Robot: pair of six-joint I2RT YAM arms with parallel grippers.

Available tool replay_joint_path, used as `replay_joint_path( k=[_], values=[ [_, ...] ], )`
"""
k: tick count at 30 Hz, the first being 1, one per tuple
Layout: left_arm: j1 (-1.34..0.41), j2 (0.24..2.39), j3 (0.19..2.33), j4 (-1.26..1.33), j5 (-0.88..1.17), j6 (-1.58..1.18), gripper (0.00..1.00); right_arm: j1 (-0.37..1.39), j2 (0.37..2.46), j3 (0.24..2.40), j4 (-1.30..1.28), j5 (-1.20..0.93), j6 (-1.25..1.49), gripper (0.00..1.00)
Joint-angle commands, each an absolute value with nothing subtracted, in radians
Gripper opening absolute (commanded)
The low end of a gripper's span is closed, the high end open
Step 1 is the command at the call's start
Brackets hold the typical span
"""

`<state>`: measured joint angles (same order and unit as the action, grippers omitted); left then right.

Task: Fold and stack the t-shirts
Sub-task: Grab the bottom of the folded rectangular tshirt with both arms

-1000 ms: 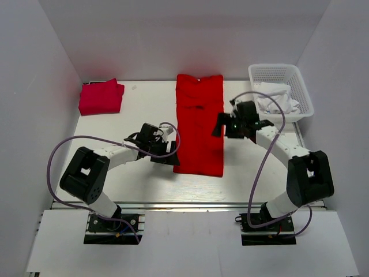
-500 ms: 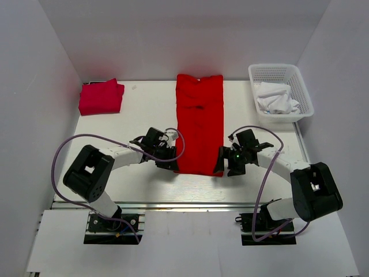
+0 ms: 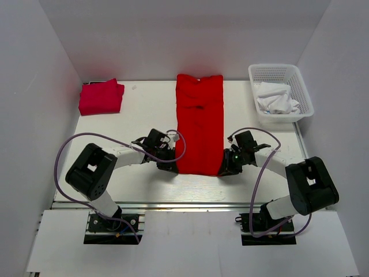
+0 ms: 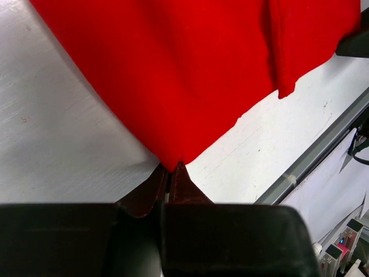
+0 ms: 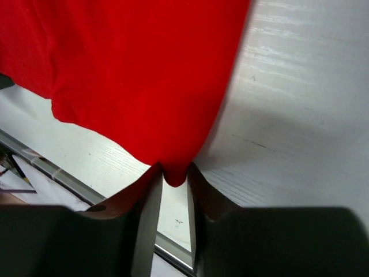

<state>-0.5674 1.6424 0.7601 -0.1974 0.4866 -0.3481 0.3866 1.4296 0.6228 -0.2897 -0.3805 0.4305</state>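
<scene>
My left gripper lifts outward with the t-shirt's near corner next and lowers it onto the middle of the t-shirt point(image 3: 184, 103) to release. The red t-shirt still lies long.
A bright red t-shirt point(image 3: 199, 121) lies as a long narrow strip down the middle of the table, collar end at the back. My left gripper point(image 3: 170, 162) is at its near left corner, jaws pressed together on the cloth tip point(image 4: 172, 164). My right gripper point(image 3: 225, 168) is at the near right corner, and its fingers pinch a small tuck of the red t-shirt point(image 5: 174, 173). Both corners sit low, close to the table. A pinkish crimson t-shirt point(image 3: 101, 97) lies folded at the back left, apart from both arms.
A white plastic basket point(image 3: 281, 70) holding white cloth point(image 3: 277, 99) stands at the back right. White walls close in the table on three sides. The metal rail of the table's front edge point(image 3: 184, 203) runs just in front of both grippers.
Both grippers came down to the red t-shirt's near corners and closed on them. The right arm swung from beside the shirt's middle toward the front edge. The shirt's near hem has drawn in slightly.
</scene>
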Motion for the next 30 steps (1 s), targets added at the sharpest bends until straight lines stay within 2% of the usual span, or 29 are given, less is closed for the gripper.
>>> replay_joint_path(
  k=[1, 3, 4, 12, 15, 18, 22, 30],
  values=[
    [-0.584, 1.667, 0.749, -0.233, 0.449, -0.337, 0.06, 0.388, 1.450, 0.621, -0.242, -0.354, 0.410, 0.27],
    [-0.584, 1.667, 0.749, -0.233, 0.449, -0.337, 0.00, 0.388, 1.466, 0.638, -0.241, -0.354, 0.396, 0.12],
    [-0.584, 1.667, 0.749, -0.233, 0.449, -0.337, 0.00, 0.388, 1.473, 0.644, -0.239, -0.353, 0.394, 0.00],
    [-0.584, 1.582, 0.738, -0.294, 0.492, -0.337, 0.00, 0.403, 1.422, 0.615, -0.327, -0.431, 0.316, 0.00],
    [-0.594, 1.519, 0.691, -0.356, 0.590, -0.347, 0.00, 0.428, 1.330, 0.577, -0.389, -0.501, 0.292, 0.00],
    [-0.606, 1.479, 0.712, -0.458, 0.534, -0.377, 0.00, 0.452, 1.231, 0.566, -0.452, -0.560, 0.285, 0.00],
    [-0.606, 1.434, 0.770, -0.540, 0.509, -0.377, 0.00, 0.468, 1.154, 0.600, -0.474, -0.459, 0.290, 0.00],
    [-0.580, 1.471, 0.870, -0.390, 0.502, -0.350, 0.00, 0.460, 1.235, 0.745, -0.379, -0.249, 0.284, 0.00]
  ],
)
